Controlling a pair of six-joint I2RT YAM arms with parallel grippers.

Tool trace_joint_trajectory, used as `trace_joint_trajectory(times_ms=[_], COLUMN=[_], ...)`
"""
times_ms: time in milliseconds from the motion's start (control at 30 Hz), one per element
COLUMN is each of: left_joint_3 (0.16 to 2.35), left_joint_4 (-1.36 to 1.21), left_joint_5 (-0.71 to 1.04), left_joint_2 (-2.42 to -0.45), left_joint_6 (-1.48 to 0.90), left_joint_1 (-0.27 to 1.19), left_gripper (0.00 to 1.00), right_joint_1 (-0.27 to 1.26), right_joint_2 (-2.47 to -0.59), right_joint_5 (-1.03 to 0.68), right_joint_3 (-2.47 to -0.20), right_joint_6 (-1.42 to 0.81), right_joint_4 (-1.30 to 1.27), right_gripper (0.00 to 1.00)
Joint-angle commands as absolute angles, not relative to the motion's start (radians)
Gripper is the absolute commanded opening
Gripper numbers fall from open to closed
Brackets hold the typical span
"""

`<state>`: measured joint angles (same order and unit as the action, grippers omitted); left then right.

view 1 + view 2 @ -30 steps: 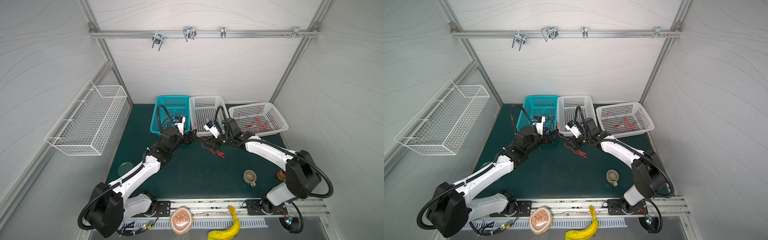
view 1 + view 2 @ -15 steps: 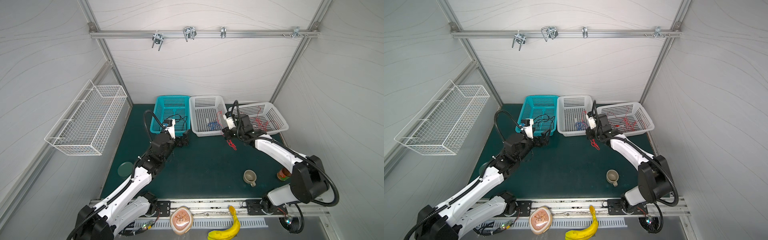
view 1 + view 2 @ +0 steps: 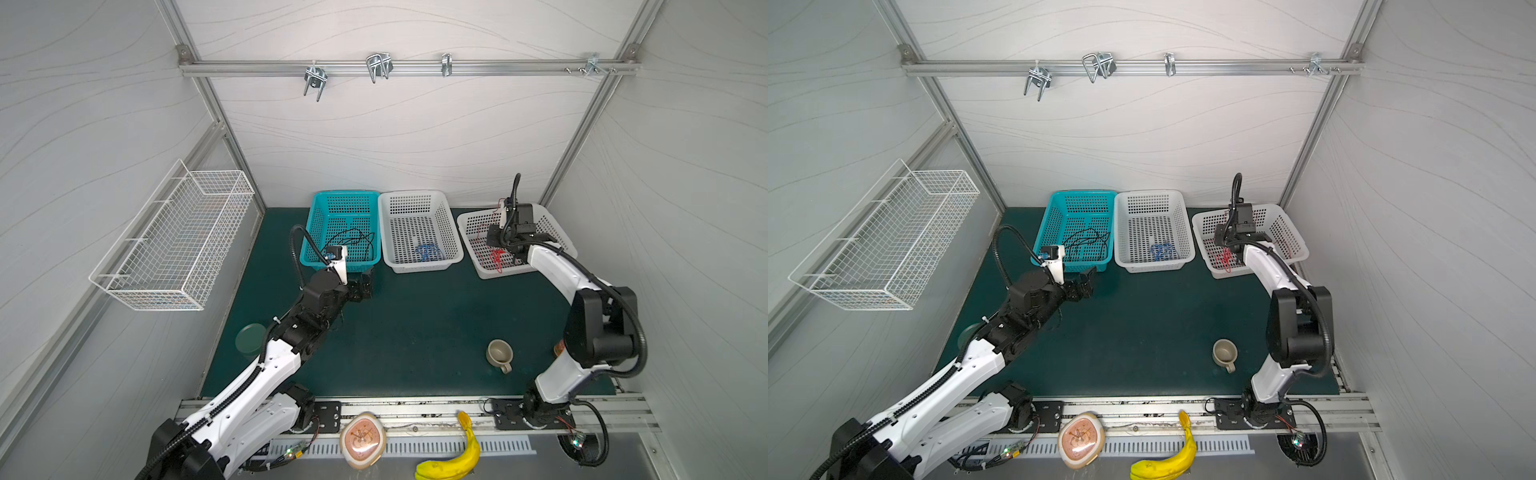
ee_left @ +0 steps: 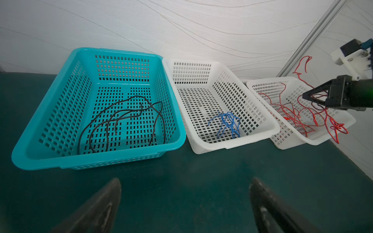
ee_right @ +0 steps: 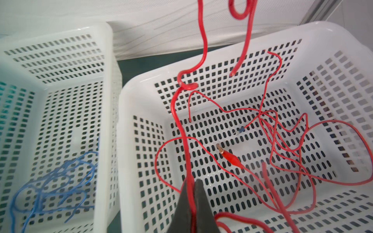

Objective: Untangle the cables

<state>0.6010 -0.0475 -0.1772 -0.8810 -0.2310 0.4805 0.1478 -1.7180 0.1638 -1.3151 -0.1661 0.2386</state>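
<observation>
The right gripper lowers toward the basket (image 3: pixel 485 249) (image 5: pixel 211 170) with the red cables next, since it lies below, and releases this cable among its colour.
The cables lie sorted by colour. Black cables (image 3: pixel 353 241) (image 4: pixel 125 113) are in the teal basket (image 3: pixel 345 193), blue cables (image 3: pixel 428 251) (image 4: pixel 226 123) in the middle white basket (image 3: pixel 415 194), and red cables (image 3: pixel 496 259) (image 4: pixel 292 115) in the right white basket (image 3: pixel 552 224). My right gripper (image 3: pixel 490 241) (image 5: pixel 190 181) hovers over that right basket, shut on a red cable (image 5: pixel 181 125) whose loops dangle in and over it. My left gripper (image 3: pixel 365 284) (image 4: pixel 185 180) stands open and empty over the green mat, in front of the teal basket.
A beige cup (image 3: pixel 498 355) stands on the mat at the front right. A green disc (image 3: pixel 250 338) lies at the left edge. A wire rack (image 3: pixel 178 237) hangs on the left wall. A banana (image 3: pixel 453 461) and a round wooden object (image 3: pixel 363 440) lie past the front rail.
My right gripper has carried the red cable from the middle of the mat rightwards to above the right basket. My left arm has drawn back leftwards to in front of the teal basket.
</observation>
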Motion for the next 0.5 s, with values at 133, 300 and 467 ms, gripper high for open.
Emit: trace_joint_trajectory(times_ms=[133,300,467], left_joint_3=[0.588,0.594,0.590], left_joint_4=[-0.037,0.010,0.041], left_joint_5=[-0.214,-0.242,-0.268], left_joint_2=[-0.859,-0.849,-0.830], left_joint_6=[-0.230,-0.225,-0.216], left_joint_1=[0.475,0.471,0.465], left_gripper=[1.00,0.99,0.99], right_joint_1=[0.143,0.141,0.140], right_joint_2=[-1.905,-1.953,-1.917], right_joint_5=[0.178,0.170,0.178], right_joint_3=[-1.434,-1.447,-1.414], right_joint_6=[-0.190,-0.201,-0.199], right_joint_4=[0.287,0.278,0.237], right_gripper=[0.03,0.15,0.33])
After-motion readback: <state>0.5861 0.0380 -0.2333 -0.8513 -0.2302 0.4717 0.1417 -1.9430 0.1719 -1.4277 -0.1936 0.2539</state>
